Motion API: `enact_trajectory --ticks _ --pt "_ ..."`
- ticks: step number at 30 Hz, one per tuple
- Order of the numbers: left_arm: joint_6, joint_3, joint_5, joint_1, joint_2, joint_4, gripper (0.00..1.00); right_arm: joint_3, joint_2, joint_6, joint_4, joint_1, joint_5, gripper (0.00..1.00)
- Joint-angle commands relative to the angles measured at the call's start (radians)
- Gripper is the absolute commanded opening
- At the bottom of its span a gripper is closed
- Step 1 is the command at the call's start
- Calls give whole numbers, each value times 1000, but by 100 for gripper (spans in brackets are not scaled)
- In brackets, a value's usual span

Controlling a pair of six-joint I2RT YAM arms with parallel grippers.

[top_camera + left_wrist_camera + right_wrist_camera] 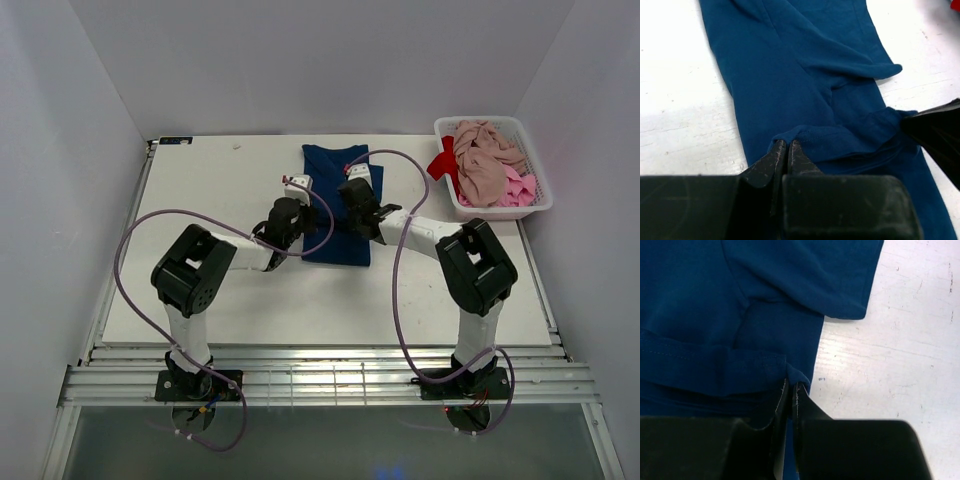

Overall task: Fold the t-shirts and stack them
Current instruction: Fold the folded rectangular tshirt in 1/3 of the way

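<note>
The fold lies short of the folded sleeve. My left gripper needs to pull the fold outward along the folded t-shirt toward the t-shirt's far end (314,172) (738,39) and open.
A navy blue t-shirt (335,165) lies as a long folded strip in the middle of the table. My left gripper (297,222) sits at its left edge, and in the left wrist view its jaws (786,144) are shut on a raised fold of the navy cloth (790,75). My right gripper (357,212) sits at the strip's right edge. Its jaws (791,384) are shut on a corner of the navy hem (715,300). Both pinched edges are lifted a little off the cloth below. The right gripper's dark body (935,135) shows at the right of the left wrist view.
A white slotted basket (535,200) stands at the back right, holding a dusty pink-beige tee (485,160), a bright pink tee (515,190) and a red one (443,162) hanging over its left rim. White walls close in on three sides. Purple cables loop from both arms.
</note>
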Motion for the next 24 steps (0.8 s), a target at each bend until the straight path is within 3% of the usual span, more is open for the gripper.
enact_trajectory --ticks 1,13,14,16,18,24 --pt "20 62 63 26 34 -17 6 73 36 -37 34 -27 -15 8" --pt "26 172 91 80 148 -19 8 228 162 -83 29 -75 -12 10" --pt "30 183 85 83 154 -19 12 240 169 -93 29 -76 -3 22" --pt "42 231 65 84 157 -28 37 278 166 -115 28 -80 29 35" --pt "64 268 16 84 139 -53 57 303 140 -152 17 -80 73 42" --pt "99 354 -84 83 50 -142 64 256 -19 -186 20 -81 92 49"
